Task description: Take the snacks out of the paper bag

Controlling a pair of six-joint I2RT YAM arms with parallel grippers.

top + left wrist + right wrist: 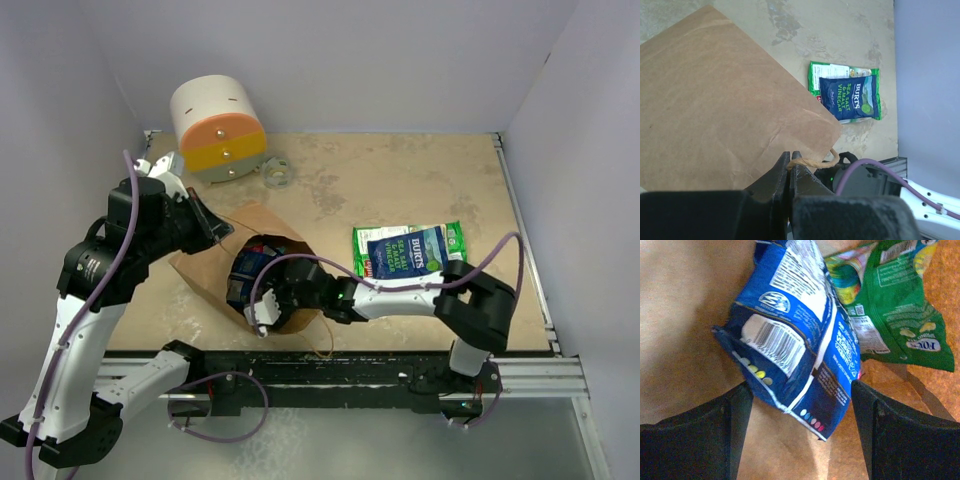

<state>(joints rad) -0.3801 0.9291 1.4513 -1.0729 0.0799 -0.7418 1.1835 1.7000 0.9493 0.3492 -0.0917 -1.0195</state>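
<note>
The blue packet's lower corner (pixel 813 419) already hangs between my right gripper's open fingers, so they will next rise slightly and close on it.
The brown paper bag (pixel 262 228) lies on its side at the table's left, its mouth facing the near edge. My left gripper (pixel 789 158) is shut on the bag's twisted handle (pixel 815 161) and holds that side up. My right gripper (pixel 800 415) is inside the bag and open. The lower corner of a dark blue snack packet (pixel 795 335) hangs between its fingers (pixel 725 430), touching neither. A green packet (pixel 895 305) lies behind the blue one. Outside the bag, a dark blue packet (pixel 408 250) rests on a green one (pixel 455 237) on the table.
A small white chest with orange and yellow drawers (pixel 215 130) stands at the back left with a small tape roll (pixel 276 172) beside it. A metal rail (pixel 400 372) runs along the near edge. Lilac walls close in the table at the back and both sides.
</note>
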